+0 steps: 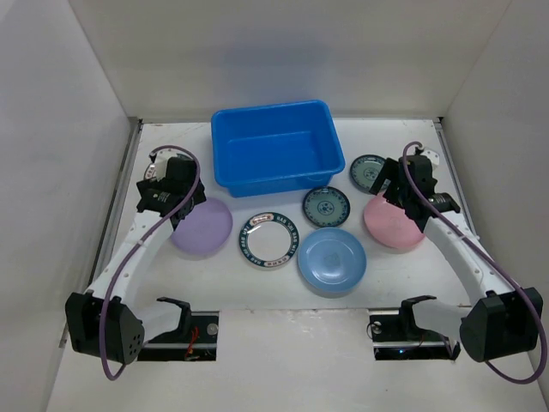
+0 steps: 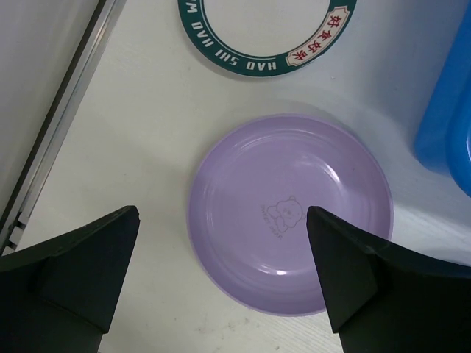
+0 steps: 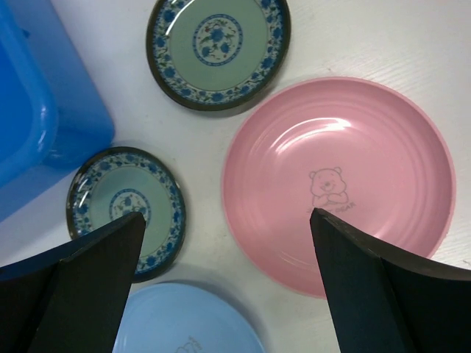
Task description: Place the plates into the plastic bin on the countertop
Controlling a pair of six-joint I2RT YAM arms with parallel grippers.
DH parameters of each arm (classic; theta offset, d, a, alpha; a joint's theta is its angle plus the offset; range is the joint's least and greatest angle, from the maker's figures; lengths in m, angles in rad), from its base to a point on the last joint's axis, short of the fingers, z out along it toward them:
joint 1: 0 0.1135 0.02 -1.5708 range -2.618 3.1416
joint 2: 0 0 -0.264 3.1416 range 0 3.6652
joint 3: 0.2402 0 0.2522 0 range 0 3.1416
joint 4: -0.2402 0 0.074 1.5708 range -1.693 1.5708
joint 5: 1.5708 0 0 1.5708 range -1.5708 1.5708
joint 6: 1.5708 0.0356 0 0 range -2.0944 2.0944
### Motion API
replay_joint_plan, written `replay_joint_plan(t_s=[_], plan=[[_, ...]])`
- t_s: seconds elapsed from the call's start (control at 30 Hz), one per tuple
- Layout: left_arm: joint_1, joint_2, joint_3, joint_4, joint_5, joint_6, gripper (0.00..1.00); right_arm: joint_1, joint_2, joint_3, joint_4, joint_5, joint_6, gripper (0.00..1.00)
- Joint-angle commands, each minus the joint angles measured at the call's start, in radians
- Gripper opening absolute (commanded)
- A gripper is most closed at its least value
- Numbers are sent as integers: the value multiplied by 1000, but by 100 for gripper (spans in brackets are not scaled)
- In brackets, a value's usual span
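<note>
The left gripper brings its open fingers down and back to the lilac plate's rail-side rim (image 1: 177, 242) (image 2: 194, 234) next, where bare countertop leaves room.
The blue bin (image 1: 270, 146) stands at the back middle of the white countertop (image 1: 232, 287), with nothing in it. In front of it lie a lilac plate (image 1: 202, 227), a white plate with a dark rim (image 1: 268, 239), a light blue plate (image 1: 331, 260), two teal plates (image 1: 326, 206) (image 1: 369, 172) and a pink plate (image 1: 393, 221). My left gripper (image 2: 221, 220) is open above the lilac plate (image 2: 291, 213). A second white plate (image 2: 265, 37) lies beyond it. My right gripper (image 3: 227, 215) is open above the pink plate's (image 3: 338, 184) left edge.
White walls close in the back and both sides, and a metal rail (image 2: 51, 140) runs along the left wall. The bin's corner shows in the left wrist view (image 2: 449, 125) and in the right wrist view (image 3: 37, 110). The light blue plate (image 3: 184, 323) lies under my right gripper's near side.
</note>
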Motion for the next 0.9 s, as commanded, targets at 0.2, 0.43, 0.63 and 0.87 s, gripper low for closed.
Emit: replay_joint_plan(t_s=[0.2,0.43,0.63,0.87], plan=[[5,-109,-52,10,-12,-39,100,17,13,-24,51,55,11,100],[99,-235,-161,74,142,-96,100,40,16,-4,51,46,11,100],[219,-123,-177,22,310,-189,100,62,7,3,57,31,16,100],[217,-37,-255,50,298,-257,93,89,11,3,65,-11,33,100]])
